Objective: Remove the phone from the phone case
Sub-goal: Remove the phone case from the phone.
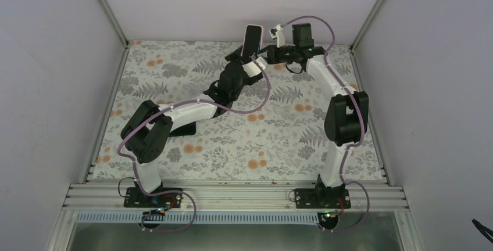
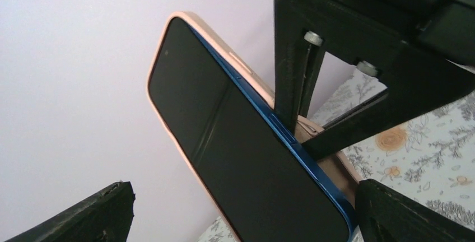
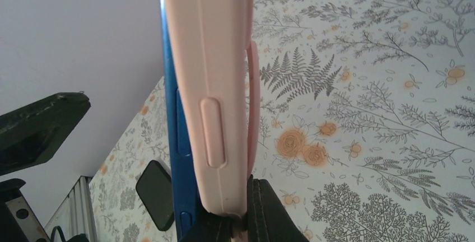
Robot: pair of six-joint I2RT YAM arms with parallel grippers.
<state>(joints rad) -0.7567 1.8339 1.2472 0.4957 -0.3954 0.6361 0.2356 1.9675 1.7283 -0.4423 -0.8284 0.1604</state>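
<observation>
The pink case [image 3: 207,57] will be pulled off the phone by my right gripper, lowered onto the bare floral tablecloth below and back toward the base, and released.
The phone [image 1: 252,39] stands upright above the back of the table, black screen [image 2: 241,158] facing my left wrist camera. Its blue edge [image 3: 178,141] has come out of the pink case [image 3: 207,57] along one long side. My right gripper [image 3: 246,211] is shut on that side wall of the case [image 2: 235,57]; its black fingers [image 2: 291,85] show in the left wrist view. My left gripper [image 2: 245,197] sits under the phone, one jaw on each side. Its right finger [image 2: 403,214] touches the blue lower corner. Its left finger [image 2: 101,214] stands clear of the case.
The floral tablecloth [image 1: 279,140] covers the table, with white walls close behind and at both sides. Both arms [image 1: 343,111] reach to the back middle. A dark rounded piece [image 3: 155,194] shows low beside the phone; I cannot tell what it is.
</observation>
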